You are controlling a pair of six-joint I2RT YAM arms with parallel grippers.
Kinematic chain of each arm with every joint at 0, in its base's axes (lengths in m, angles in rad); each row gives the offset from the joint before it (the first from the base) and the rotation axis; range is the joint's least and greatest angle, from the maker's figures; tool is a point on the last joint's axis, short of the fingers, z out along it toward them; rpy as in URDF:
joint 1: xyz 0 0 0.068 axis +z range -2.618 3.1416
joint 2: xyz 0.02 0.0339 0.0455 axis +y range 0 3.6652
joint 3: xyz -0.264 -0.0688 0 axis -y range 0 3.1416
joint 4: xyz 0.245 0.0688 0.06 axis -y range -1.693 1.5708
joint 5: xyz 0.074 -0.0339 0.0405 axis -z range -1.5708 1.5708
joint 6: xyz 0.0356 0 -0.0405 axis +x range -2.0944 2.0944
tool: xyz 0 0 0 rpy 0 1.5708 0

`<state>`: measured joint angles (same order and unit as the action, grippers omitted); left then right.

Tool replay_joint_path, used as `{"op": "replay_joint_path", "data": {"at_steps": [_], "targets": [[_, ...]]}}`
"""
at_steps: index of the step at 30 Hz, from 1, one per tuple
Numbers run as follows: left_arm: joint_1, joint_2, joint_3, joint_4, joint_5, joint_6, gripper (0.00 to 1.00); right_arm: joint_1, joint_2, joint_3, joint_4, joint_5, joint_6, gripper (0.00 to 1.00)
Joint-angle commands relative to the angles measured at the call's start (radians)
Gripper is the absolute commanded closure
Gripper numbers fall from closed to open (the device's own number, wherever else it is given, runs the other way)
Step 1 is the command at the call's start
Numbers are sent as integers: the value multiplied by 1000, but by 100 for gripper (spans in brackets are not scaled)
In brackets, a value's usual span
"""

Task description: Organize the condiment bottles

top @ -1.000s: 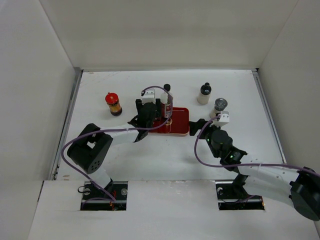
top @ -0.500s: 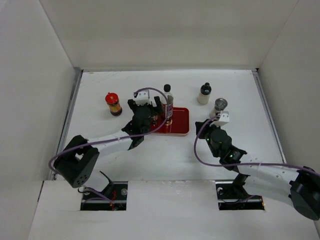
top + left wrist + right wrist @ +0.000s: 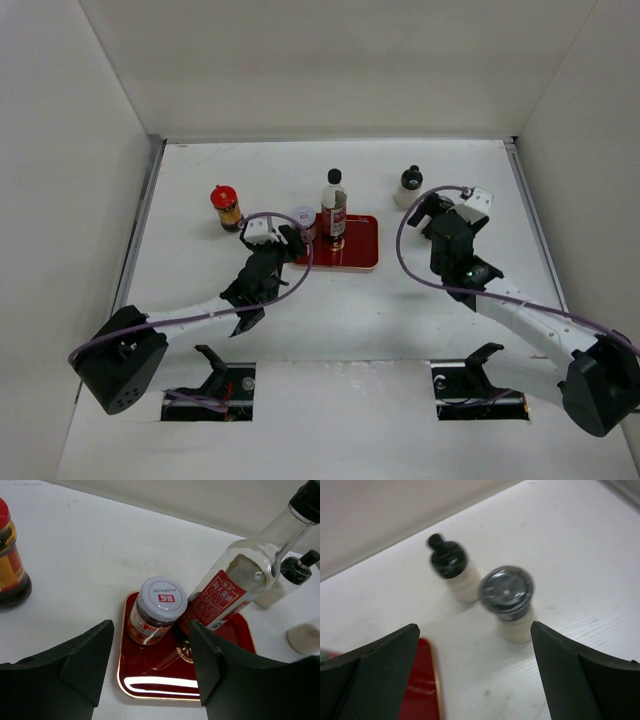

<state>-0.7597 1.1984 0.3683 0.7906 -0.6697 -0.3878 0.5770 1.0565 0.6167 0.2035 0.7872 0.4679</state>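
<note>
Next, my right gripper moves down and eases outward over its lid (image 3: 506,590), since the grey-lidded shaker stands apart from the white bottle, between my open fingers.
The tall clear dark-sauce bottle (image 3: 333,208) and the pale-lidded red-label jar (image 3: 304,218) stand side by side on the red tray (image 3: 360,250). They also show in the left wrist view, bottle (image 3: 235,587) and jar (image 3: 156,611). My left gripper (image 3: 288,240) is open and empty, just short of the tray's near-left edge (image 3: 150,645). The red-lidded yellow jar (image 3: 227,208) stands left of the tray. My right gripper (image 3: 430,212) is open and empty above the grey-lidded shaker (image 3: 507,600), which it hides in the top view. The white black-capped bottle (image 3: 409,187) stands behind it (image 3: 452,567).
White walls enclose the table on the left, back and right. The tray's right edge (image 3: 422,680) shows at the lower left of the right wrist view. The grey-lidded shaker (image 3: 305,637) stands right of the tray.
My left gripper has let go of the pale-lidded jar and drawn back toward the near left. My right arm has swung forward and up over the shaker.
</note>
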Motion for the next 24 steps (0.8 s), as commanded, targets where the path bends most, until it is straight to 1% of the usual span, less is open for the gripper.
{"op": "replay_joint_path", "data": {"at_steps": [1,3,7,12,23,24], "targets": [[-5,-28,-43,116,1,-78,39,-85,42,84,-97,44,-29,0],[-19,-39,-66,145,-1,-91,37,-130,78,121,-121,27,-43,0],[-34,-79,-95,180,-5,-94,35,-182,163,184,-136,-78,-75,0],[-20,-51,-95,182,-19,-95,34,-223,275,236,-144,-164,-86,0],[-3,0,-88,190,-19,-95,34,-274,398,262,-90,-187,-98,0],[0,1,-88,191,-19,-97,34,-277,407,267,-78,-190,-100,2]]}}
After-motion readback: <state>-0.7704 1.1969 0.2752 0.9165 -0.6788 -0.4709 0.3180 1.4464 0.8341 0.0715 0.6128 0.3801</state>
